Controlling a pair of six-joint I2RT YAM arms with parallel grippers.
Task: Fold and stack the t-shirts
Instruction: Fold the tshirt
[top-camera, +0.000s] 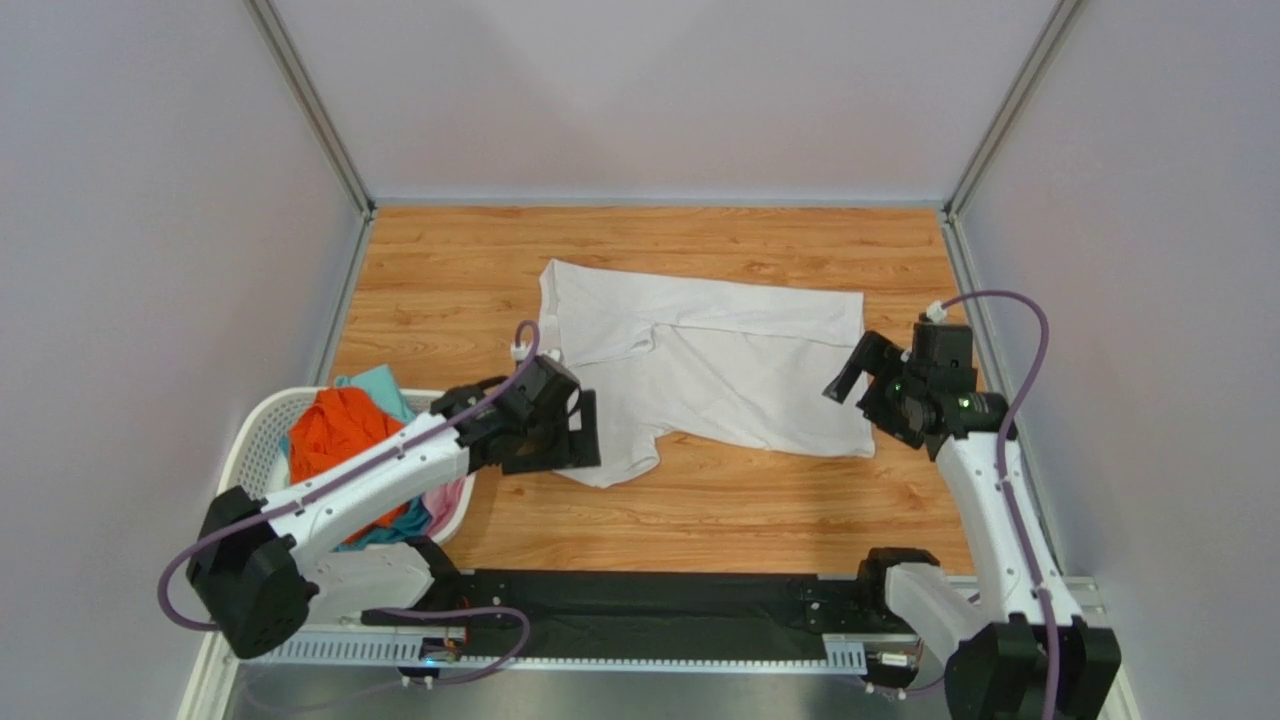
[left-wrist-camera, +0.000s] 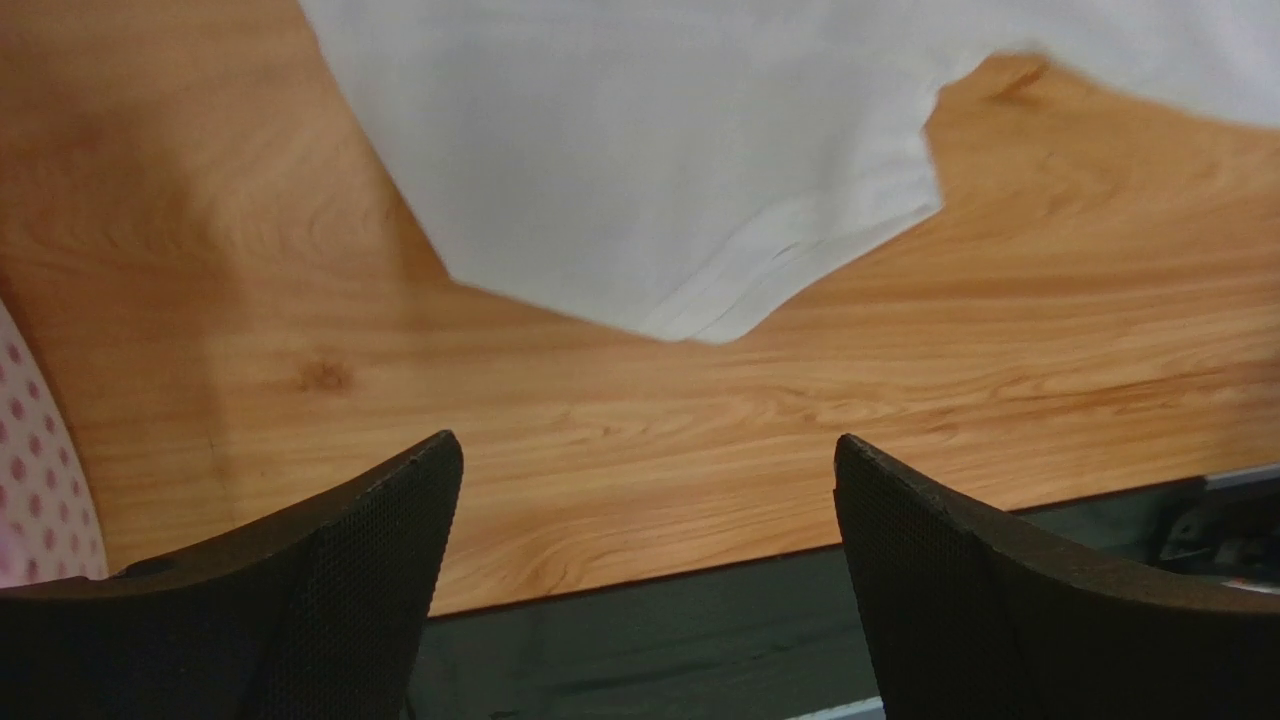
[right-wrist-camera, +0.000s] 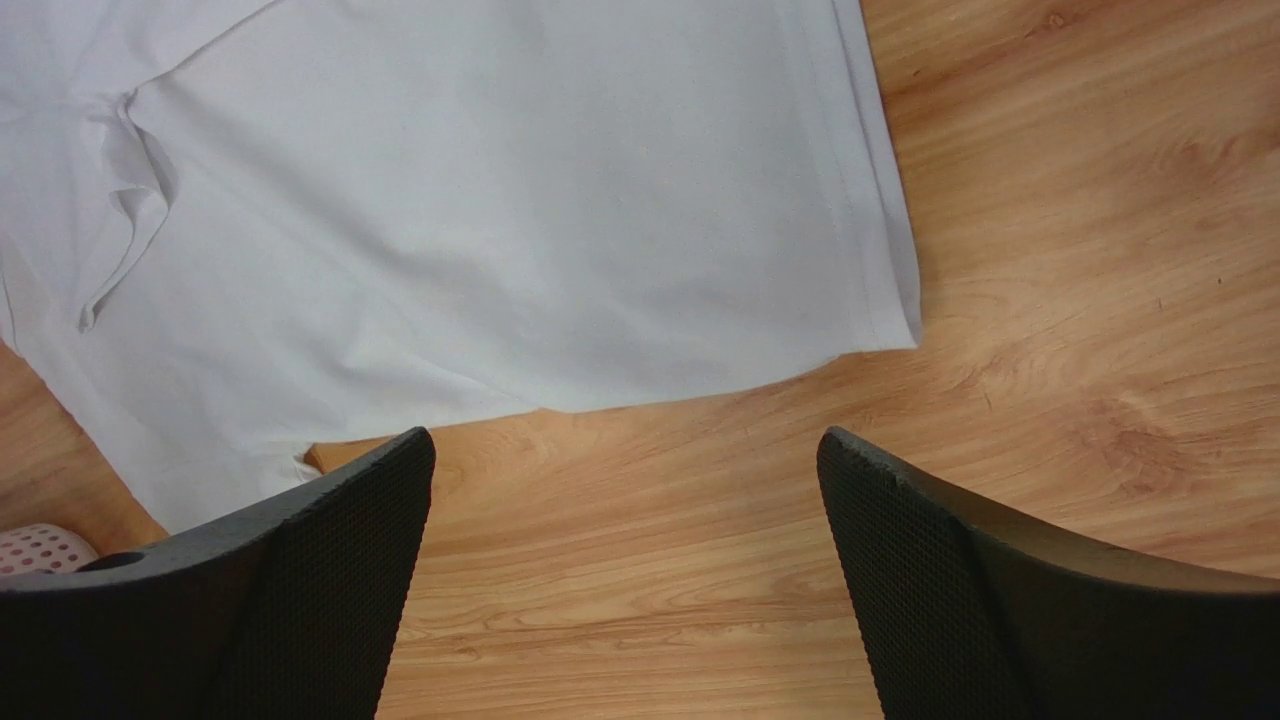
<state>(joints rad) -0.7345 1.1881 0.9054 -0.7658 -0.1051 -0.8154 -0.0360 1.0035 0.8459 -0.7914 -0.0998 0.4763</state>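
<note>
I need to lower my left gripper next to the near edge of the white sleeve (top-camera: 604, 483) (left-wrist-camera: 694, 327), and that is beside the corner of the sleeve's cuff.
A plain white t-shirt (top-camera: 706, 360) lies on the wooden table, with its far side folded over onto the body. My left gripper (top-camera: 580, 438) is open and empty, above the shirt's near left sleeve. In the left wrist view the gripper (left-wrist-camera: 646, 495) hangs over bare wood, with the white shirt's (left-wrist-camera: 676, 150) sleeve corner just beyond it. My right gripper (top-camera: 851, 375) is open and empty at the shirt's right hem. In the right wrist view the gripper (right-wrist-camera: 624, 495) is over bare wood just short of the white shirt's (right-wrist-camera: 481, 210) hem corner. Orange (top-camera: 338, 435), teal (top-camera: 383, 390) and pink (top-camera: 446, 503) shirts lie bunched in the basket.
A white perforated laundry basket (top-camera: 263, 428) stands at the near left of the table; its wall shows in the left wrist view (left-wrist-camera: 30, 495). A black mounting rail (top-camera: 646, 608) runs along the near edge. Grey walls enclose the table on three sides.
</note>
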